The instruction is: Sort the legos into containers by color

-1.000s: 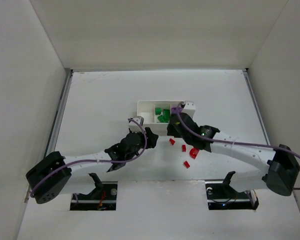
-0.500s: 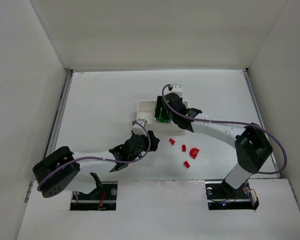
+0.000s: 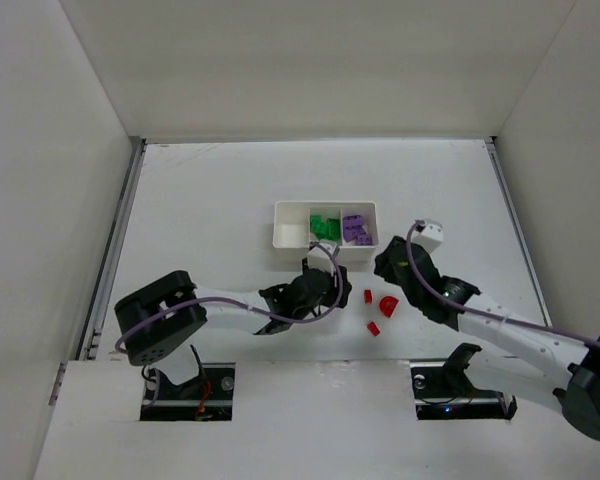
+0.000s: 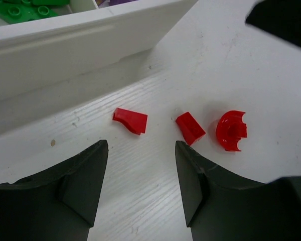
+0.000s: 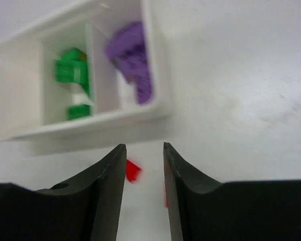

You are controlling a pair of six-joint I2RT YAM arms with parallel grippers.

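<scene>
The curved red piece near the tray's front side lies ahead of the gap between my left gripper's fingers, so the left gripper moves down and outward onto it next.
The white three-part tray [image 3: 292,240] holds green legos [image 3: 326,226] in its middle compartment and purple legos [image 3: 357,229] in its right one; the left one looks bare. Red legos [image 3: 388,305] lie loose on the table in front of it. My left gripper [image 3: 335,288] [image 4: 140,145] is open low over the table, with three red pieces [image 4: 130,120] just beyond its fingertips. My right gripper [image 3: 382,263] [image 5: 144,146] hangs near the tray's right front corner, jaws narrowly apart and holding nothing, with a red piece [image 5: 132,170] showing beside its left finger.
The tray's front wall [image 4: 90,40] stands close ahead of the left gripper. Both arms reach in from the near edge and converge around the red pieces. White walls enclose the table on the left, back and right.
My right gripper has pulled back from over the tray to its right front corner and narrowed its jaws. Purple legos now show in the right compartment. My left gripper has slid right toward the red pieces.
</scene>
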